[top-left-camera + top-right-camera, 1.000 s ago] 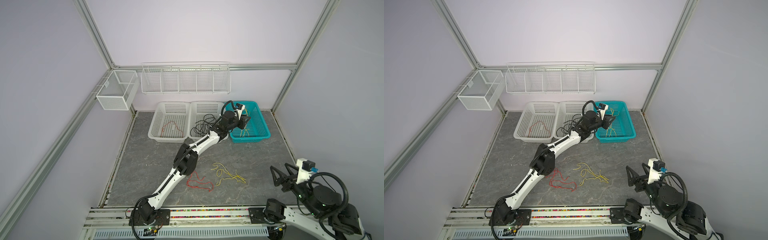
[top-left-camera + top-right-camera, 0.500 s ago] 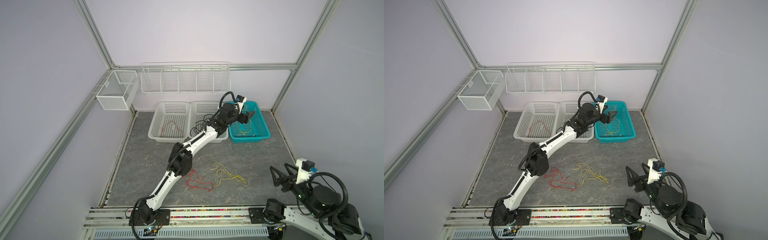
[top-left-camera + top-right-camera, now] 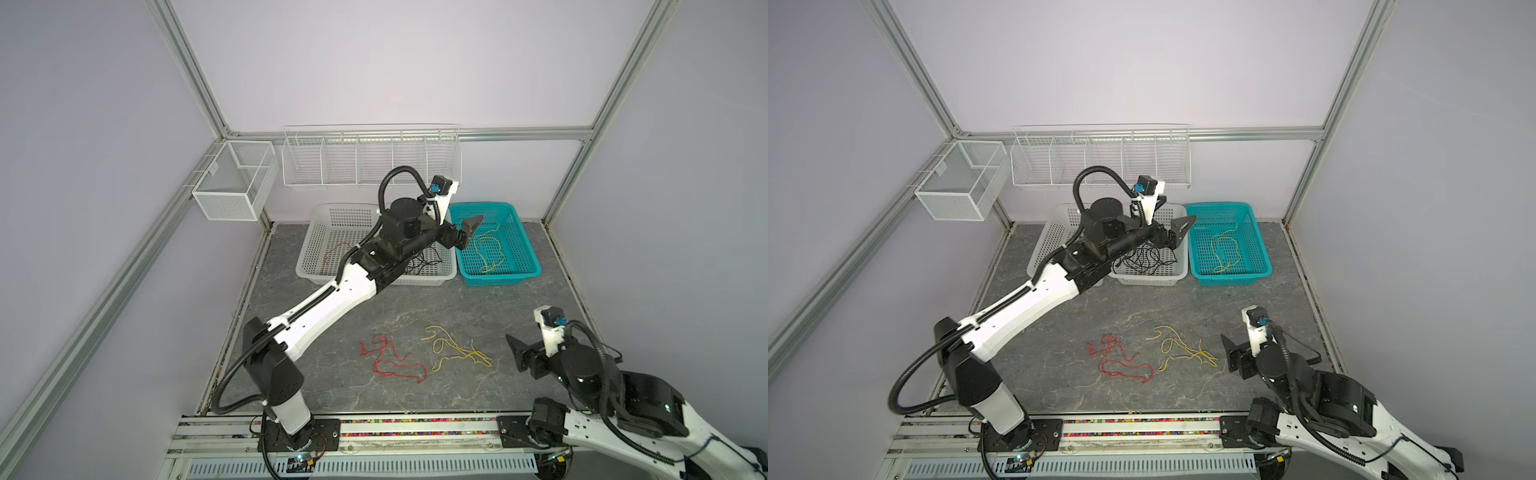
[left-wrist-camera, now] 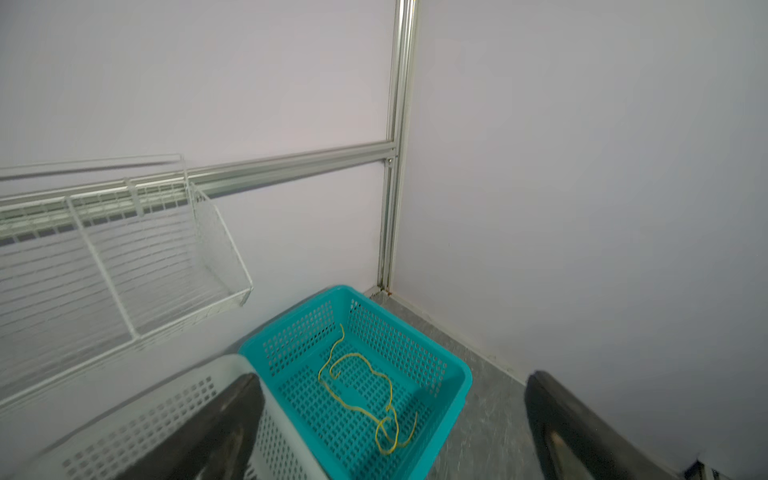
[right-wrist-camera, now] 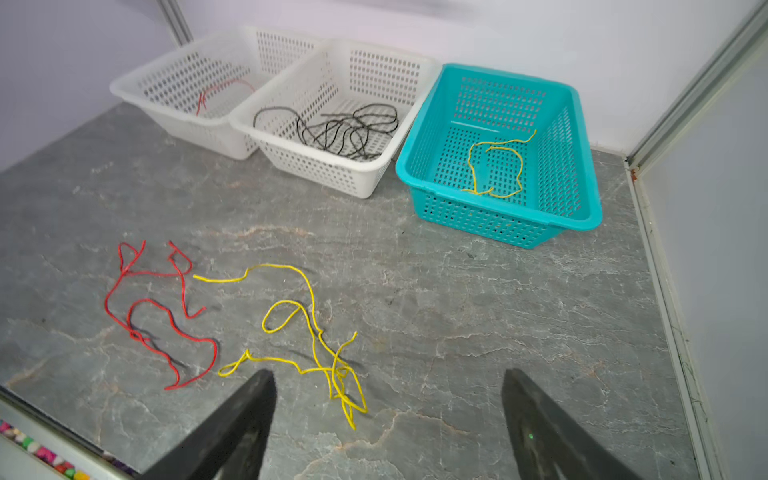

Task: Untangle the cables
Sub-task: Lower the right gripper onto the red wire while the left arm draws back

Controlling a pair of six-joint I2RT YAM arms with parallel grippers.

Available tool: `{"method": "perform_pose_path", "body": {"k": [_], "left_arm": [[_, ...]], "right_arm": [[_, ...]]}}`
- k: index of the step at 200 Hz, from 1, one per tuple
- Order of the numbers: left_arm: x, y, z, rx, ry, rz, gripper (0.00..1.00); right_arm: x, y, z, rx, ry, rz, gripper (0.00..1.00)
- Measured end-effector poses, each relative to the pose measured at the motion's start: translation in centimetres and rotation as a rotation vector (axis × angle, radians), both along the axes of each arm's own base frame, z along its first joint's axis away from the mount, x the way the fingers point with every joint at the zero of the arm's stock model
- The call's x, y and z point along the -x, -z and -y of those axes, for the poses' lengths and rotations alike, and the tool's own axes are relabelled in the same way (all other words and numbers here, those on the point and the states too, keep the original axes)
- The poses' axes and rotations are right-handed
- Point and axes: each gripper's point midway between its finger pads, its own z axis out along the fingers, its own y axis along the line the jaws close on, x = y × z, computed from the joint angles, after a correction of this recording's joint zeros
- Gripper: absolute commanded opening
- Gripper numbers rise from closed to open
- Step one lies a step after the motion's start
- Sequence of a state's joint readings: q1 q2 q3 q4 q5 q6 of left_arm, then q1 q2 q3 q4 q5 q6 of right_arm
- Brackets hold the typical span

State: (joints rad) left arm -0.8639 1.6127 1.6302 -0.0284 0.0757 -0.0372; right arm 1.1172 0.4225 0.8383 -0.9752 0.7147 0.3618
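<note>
The open right gripper swings across past the yellow tangle next and lowers onto the red cable [image 3: 377, 367], since that cable lies below it, beyond the tangle.
A red cable [image 3: 390, 362] and a tangled yellow cable [image 3: 456, 353] lie apart on the grey floor [image 5: 457, 291]. Another yellow cable [image 4: 361, 390] lies loose in the teal basket [image 3: 528, 257]. Black cables [image 5: 345, 131] fill the middle white basket [image 5: 374, 174], and a red cable [image 5: 216, 91] lies in the left white basket [image 5: 137, 89]. My left gripper [image 3: 469, 230] hovers open and empty over the teal basket's left rim [image 4: 392, 376]. My right gripper [image 5: 388, 374] stands open and empty, high above the floor to the right of the yellow tangle [image 3: 517, 349].
A white wire shelf [image 3: 370, 160] hangs on the back wall above the baskets, and a white mesh box [image 3: 232, 183] on the left frame. Aluminium posts [image 3: 569, 174] mark the corners. A rail [image 3: 374, 428] runs along the front edge.
My left gripper has opened above the teal basket, risen and drawn back to the left. The yellow cable now lies free in that basket. The right arm has moved left, closer to the yellow tangle.
</note>
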Motion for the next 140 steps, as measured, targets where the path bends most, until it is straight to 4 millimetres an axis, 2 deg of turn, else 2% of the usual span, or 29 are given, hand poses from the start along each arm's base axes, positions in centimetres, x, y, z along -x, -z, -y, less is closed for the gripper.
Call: {"method": "perform_pose_path", "body": {"k": [19, 43, 68, 105, 140], "left_arm": [[1.7, 1.7, -3.4, -0.035, -0.052, -0.047, 0.99], [3.6, 5.3, -8.3, -0.100, -0.158, -0.126, 0.99], [5.6, 8.3, -13.5, -0.172, -0.274, -0.187, 0.99], [8.1, 11.3, -21.4, -0.216, -0.476, -0.254, 0.99], [10.2, 14.8, -27.3, -0.217, -0.629, -0.279, 0.99]], "right_arm": [[-0.1, 0.9, -1.9, 0.047, -0.045, -0.055, 0.88], [0.0, 1.9, -4.8, 0.048, -0.115, -0.121, 0.88], [0.2, 4.0, -8.8, 0.032, -0.201, -0.214, 0.89], [0.8, 7.7, -15.3, 0.011, -0.312, -0.351, 0.94], [0.8, 10.7, -21.1, -0.009, -0.337, -0.449, 1.00]]}}
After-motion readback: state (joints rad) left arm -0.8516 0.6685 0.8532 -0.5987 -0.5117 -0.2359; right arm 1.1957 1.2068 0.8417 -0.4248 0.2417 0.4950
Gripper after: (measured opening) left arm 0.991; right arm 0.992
